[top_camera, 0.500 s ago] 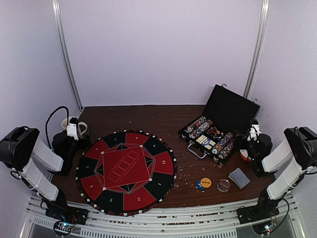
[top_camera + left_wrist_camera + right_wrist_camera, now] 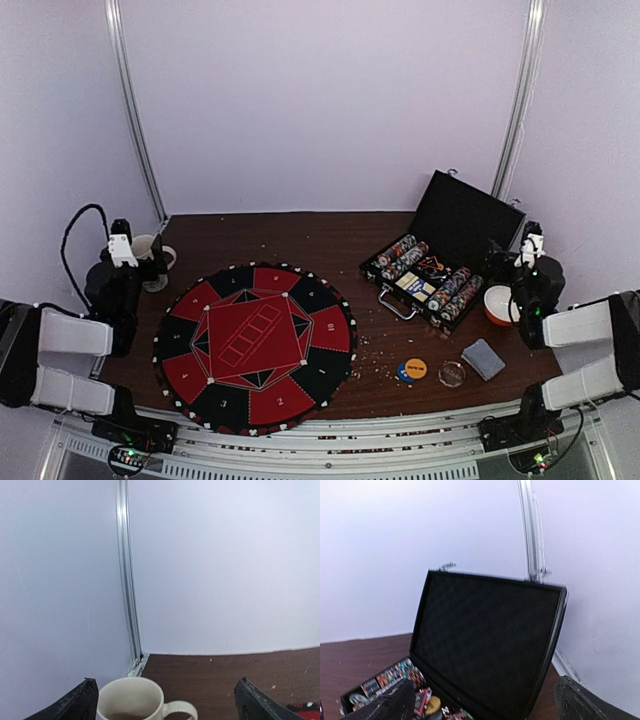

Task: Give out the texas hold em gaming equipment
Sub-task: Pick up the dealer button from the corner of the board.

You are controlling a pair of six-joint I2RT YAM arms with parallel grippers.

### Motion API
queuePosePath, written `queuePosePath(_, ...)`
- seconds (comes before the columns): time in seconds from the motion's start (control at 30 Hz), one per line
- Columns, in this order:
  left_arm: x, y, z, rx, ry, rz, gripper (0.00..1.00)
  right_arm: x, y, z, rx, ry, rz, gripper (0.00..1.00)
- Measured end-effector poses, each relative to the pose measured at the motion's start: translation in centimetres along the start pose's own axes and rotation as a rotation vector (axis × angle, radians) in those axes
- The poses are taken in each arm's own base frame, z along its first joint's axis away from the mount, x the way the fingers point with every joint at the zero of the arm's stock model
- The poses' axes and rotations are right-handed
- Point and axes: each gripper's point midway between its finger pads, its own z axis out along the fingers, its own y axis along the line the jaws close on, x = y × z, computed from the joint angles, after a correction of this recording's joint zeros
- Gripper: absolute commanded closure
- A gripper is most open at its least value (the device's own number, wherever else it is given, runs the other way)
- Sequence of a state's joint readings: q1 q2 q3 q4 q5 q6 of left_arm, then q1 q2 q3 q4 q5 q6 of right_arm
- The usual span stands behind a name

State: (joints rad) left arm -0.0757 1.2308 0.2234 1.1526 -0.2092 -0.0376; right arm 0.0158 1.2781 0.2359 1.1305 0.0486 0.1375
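Observation:
My right gripper is higher up and farther out than the clear round dealer button (image 2: 452, 374), which lies nearer my base, so it should next tip downward, move back and down and close on the button.
The striped poker chips (image 2: 402, 254) lie in rows in the open black case (image 2: 468, 224), and more chips (image 2: 452, 291) fill its near side. A yellow disc overlapping a blue one (image 2: 411, 370) lies on the table in front of the case. To their right is a small grey-blue rectangular object (image 2: 484, 358). My right gripper (image 2: 505, 262) hovers beside the case's right end, open and empty, facing the raised lid (image 2: 485, 645) with chips (image 2: 402, 674) low at the left. My left gripper (image 2: 138, 258) is at the far left, open, with a white mug (image 2: 131, 699) low between its fingers, untouched.
The round red-and-black mat (image 2: 255, 345) covers the left-centre of the table. The white mug (image 2: 154, 264) stands at the back left by the frame post (image 2: 126, 580). An orange-and-white bowl (image 2: 498, 304) sits right of the case. A clear round dealer button lies by the discs.
Both arms have folded back toward the table's sides. The left gripper swung left and toward the back, the right gripper rightward, uncovering the bowl. Nothing on the table has moved.

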Motion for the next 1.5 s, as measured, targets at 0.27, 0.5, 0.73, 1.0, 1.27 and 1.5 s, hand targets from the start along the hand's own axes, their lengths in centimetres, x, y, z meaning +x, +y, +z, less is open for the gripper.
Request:
queuePosePath(0.27,-6.6,-5.3,-1.2,0.073,-0.065,-0.195,0.02,-12.0,7.9,1.7,-0.336,-0.046,0.134,0.10)
queuePosePath(0.5,-12.8,-14.1,1.0,0.276,0.122,-0.242,0.02,-7.1,18.7,-2.4,-0.595,0.406,0.074,0.11)
queuePosePath(0.73,-9.9,-24.4,-1.6,0.601,0.443,-0.094,0.02,2.5,17.7,-7.9,-0.409,0.885,-0.090,0.16)
queuePosePath(1.0,-2.7,-25.7,-5.1,0.705,0.730,0.047,0.02,11.3,12.9,-16.9,-0.197,1.284,-0.214,0.17)
queuePosePath(1.27,-2.4,-25.9,-5.5,0.730,0.738,0.062,0.02,16.2,9.9,-22.1,-0.074,1.495,-0.289,0.18)
queuePosePath(1.5,-2.3,-25.9,-5.6,0.737,0.739,0.068,0.02,18.0,9.8,-22.6,-0.045,1.547,-0.289,0.21)
